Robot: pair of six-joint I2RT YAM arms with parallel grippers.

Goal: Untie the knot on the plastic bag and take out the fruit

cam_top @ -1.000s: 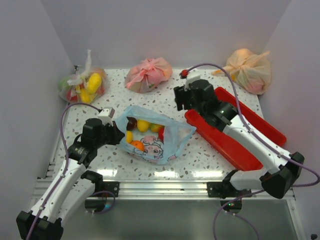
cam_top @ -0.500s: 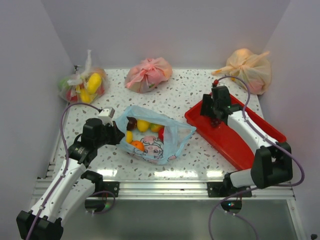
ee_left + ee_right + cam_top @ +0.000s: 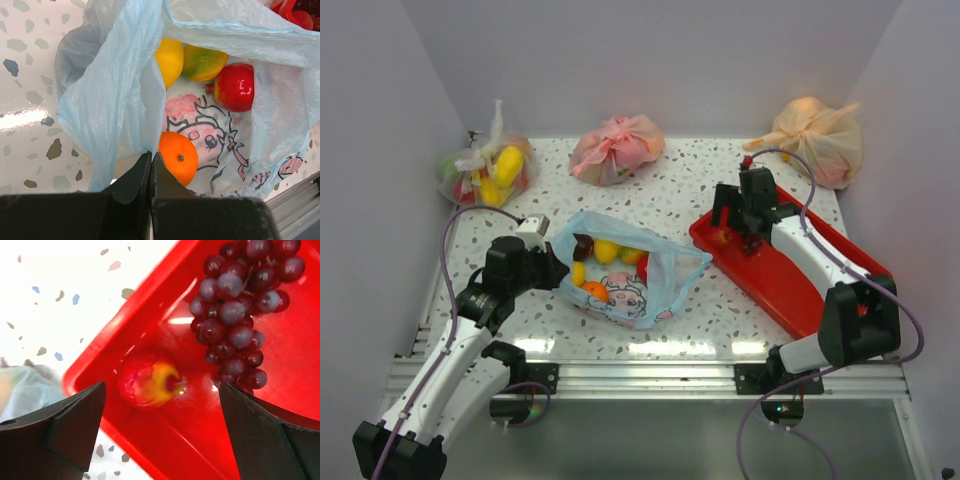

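Note:
The red fruit (image 3: 235, 87) lies uncovered inside, so to get it my right gripper needs to first swing from the red tray (image 3: 790, 285) over the open bag, then down through the bag's opening.
The light blue plastic bag (image 3: 638, 283) lies open mid-table, and its knot does not show. Inside it are an orange (image 3: 178, 157), a lemon (image 3: 169, 59), a mango (image 3: 205, 62) and a red fruit (image 3: 235, 87). My left gripper (image 3: 553, 268) is shut on the bag's left edge (image 3: 120, 100), where a fold of plastic runs down into the fingertips. My right gripper (image 3: 738, 226) hangs open over the red tray (image 3: 790, 285). A blurred red-and-yellow fruit (image 3: 150, 381) lies loose in the tray below its spread fingers (image 3: 75, 415). A purple grape bunch (image 3: 240, 315) rests beside that fruit.
At the back of the table sit a pink knotted bag (image 3: 617, 148), an orange knotted bag (image 3: 817, 138) and a clear bag with yellow fruit (image 3: 485, 170). Walls close in the left, back and right sides. The tray runs diagonally along the right side.
The right arm swung from beside the bag to over the tray. Its jaws then opened and the red-and-yellow fruit dropped in. The left arm and bag stayed still.

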